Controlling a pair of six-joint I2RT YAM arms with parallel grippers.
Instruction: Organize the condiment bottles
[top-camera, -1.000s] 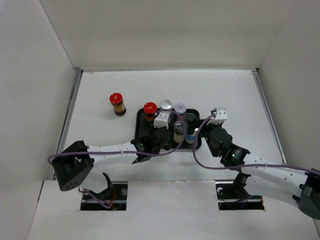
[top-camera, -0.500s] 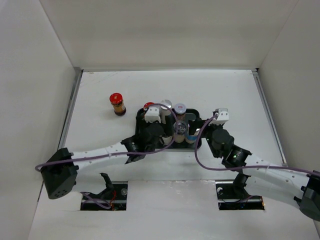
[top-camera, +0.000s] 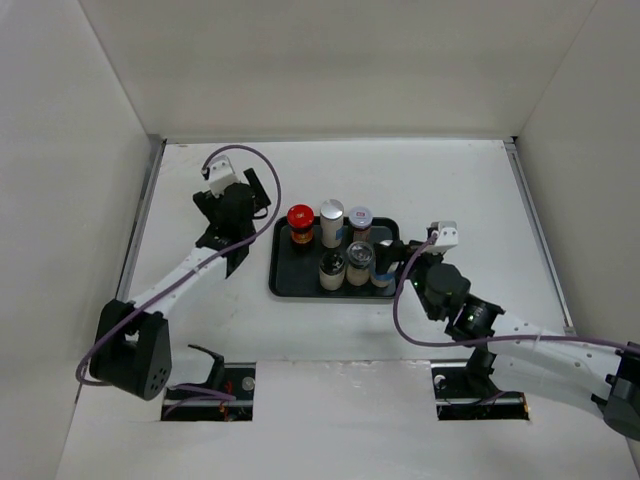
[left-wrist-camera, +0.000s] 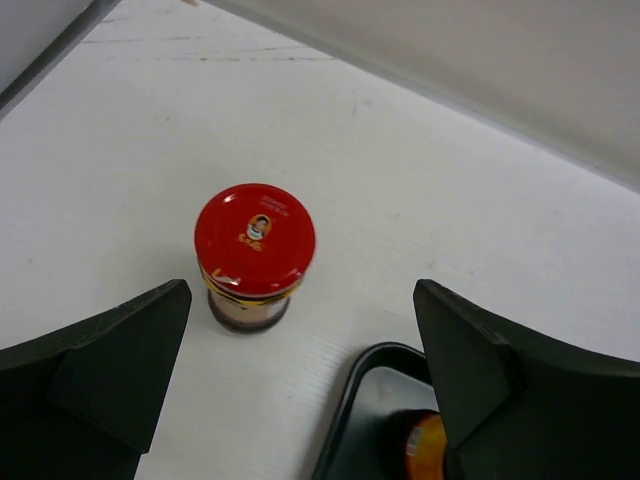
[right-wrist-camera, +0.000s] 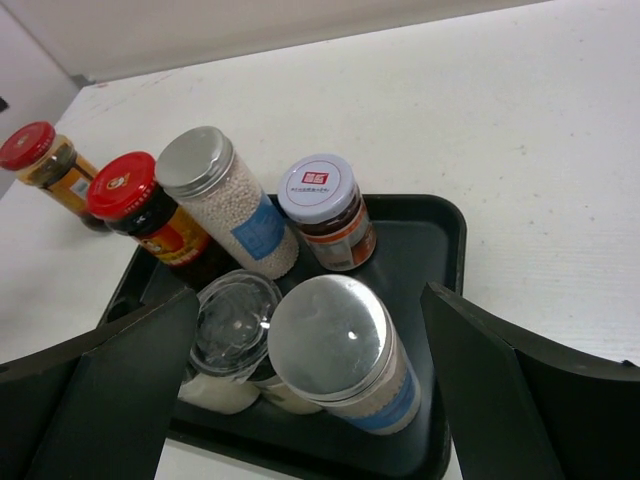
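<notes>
The red-capped condiment bottle stands alone outside the black tray, so my left gripper comes down next until its open fingers straddle the red lid (left-wrist-camera: 255, 240), then closes.
Several condiment bottles stand in the black tray (top-camera: 284, 288): a red-capped jar (top-camera: 300, 217) (right-wrist-camera: 125, 186), a tall silver-lidded one (top-camera: 332, 210) (right-wrist-camera: 196, 161), a white-lidded one (right-wrist-camera: 317, 187), a clear-lidded one (right-wrist-camera: 238, 306) and a silver-lidded, blue-labelled one (right-wrist-camera: 328, 337). Another red-capped jar (left-wrist-camera: 255, 238) (right-wrist-camera: 27, 146) stands alone on the table left of the tray. My left gripper (left-wrist-camera: 305, 310) (top-camera: 238, 205) hangs open just short of it and hides it from the top camera. At the tray's right end my right gripper (right-wrist-camera: 310, 300) (top-camera: 392, 265) is open over the two nearest jars, holding nothing.
White walls enclose the table on three sides, with a metal rail (top-camera: 140, 225) along the left edge near the lone jar. The tray's corner (left-wrist-camera: 365, 385) lies close to my left gripper's right finger. Purple cables trail from both wrists.
My left arm has left the tray and swung to the far left over the lone red-capped jar, its jaws now open. The right arm has barely moved.
</notes>
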